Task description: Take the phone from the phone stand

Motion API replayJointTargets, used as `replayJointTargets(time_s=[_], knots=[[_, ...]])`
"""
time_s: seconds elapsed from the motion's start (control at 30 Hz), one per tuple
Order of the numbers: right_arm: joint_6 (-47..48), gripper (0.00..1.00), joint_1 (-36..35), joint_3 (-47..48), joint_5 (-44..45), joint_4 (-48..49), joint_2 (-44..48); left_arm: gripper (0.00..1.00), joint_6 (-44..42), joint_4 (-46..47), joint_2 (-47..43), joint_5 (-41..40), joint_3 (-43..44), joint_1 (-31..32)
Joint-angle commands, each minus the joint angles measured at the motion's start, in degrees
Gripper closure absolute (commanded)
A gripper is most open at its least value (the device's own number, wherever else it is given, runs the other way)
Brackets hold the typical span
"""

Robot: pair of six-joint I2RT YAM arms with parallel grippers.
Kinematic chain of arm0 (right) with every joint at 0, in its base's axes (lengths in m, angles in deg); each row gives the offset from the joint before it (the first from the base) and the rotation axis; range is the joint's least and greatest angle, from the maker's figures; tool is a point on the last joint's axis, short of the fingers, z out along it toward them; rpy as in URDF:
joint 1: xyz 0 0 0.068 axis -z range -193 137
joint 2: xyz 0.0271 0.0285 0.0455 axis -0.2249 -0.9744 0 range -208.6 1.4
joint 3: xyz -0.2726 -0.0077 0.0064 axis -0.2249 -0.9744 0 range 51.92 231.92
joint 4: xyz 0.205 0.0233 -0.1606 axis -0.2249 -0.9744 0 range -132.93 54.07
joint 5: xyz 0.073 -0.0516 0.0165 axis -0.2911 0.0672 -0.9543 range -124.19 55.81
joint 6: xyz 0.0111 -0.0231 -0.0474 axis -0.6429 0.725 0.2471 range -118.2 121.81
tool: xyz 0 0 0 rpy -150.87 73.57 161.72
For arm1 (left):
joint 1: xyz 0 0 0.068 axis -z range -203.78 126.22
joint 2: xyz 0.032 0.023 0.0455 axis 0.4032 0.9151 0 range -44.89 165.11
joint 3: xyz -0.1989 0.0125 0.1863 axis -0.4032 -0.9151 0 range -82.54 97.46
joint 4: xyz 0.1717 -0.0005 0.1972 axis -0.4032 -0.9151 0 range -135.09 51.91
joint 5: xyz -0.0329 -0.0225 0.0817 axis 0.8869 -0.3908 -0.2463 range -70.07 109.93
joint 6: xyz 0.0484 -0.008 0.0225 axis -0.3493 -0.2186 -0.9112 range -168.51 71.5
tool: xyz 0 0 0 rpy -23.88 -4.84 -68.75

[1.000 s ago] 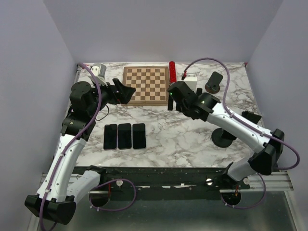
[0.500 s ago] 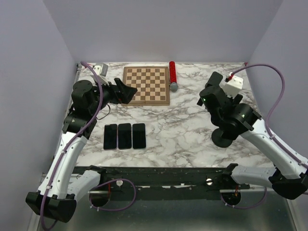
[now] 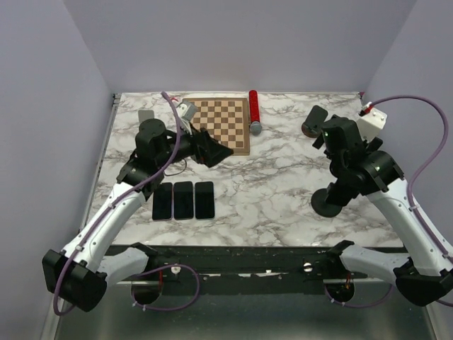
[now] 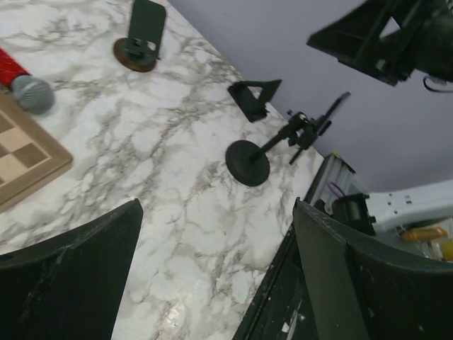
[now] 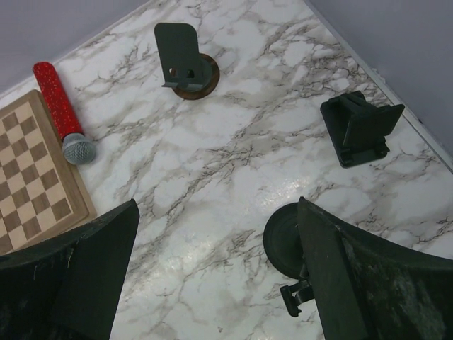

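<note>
The lower end of the clamp stand's slab (image 4: 296, 155) sticks out, so my left gripper lowers toward the right in the top view next and closes around it.
Three dark phones (image 3: 183, 200) lie flat side by side on the marble table near the left arm. A stand with a brown round base (image 3: 313, 122) holds a dark upright slab at the back right; it also shows in the right wrist view (image 5: 182, 60) and the left wrist view (image 4: 144, 32). I cannot tell whether the slab is a phone. My left gripper (image 3: 216, 152) is open and empty (image 4: 216, 283) by the chessboard's front corner. My right gripper (image 3: 338, 142) is open and empty (image 5: 216, 276), hovering just in front of that stand.
A black wedge stand (image 5: 357, 127) and a black round-base clamp stand (image 5: 285, 241) sit at the right. They also show in the left wrist view, the wedge stand (image 4: 253, 95) and the clamp stand (image 4: 248, 161). A chessboard (image 3: 216, 124) and a red microphone (image 3: 253, 110) lie at the back.
My right gripper has swung from beside the chessboard to the right side, near the brown-base stand. My left gripper has moved right and forward toward the table's middle.
</note>
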Motion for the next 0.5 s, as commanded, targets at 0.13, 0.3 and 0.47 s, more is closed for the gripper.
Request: replayJointTargets(time_s=[0.13, 0.3, 0.47], knots=[[-0.92, 0.0, 1.0, 4.82, 2.7, -5.08, -0.9, 0.05, -1.39, 26.57, 2.64, 3.23, -11.88, 13.18], [0.04, 0.0, 1.16, 5.38, -0.78, -4.61, -0.99, 0.13, 1.01, 32.42, 12.73, 1.96, -9.73, 20.66], [2.24, 0.0, 1.18, 1.55, -5.28, -0.3, 3.25, 0.17, 5.89, 47.6, 24.47, 1.03, -7.05, 24.24]])
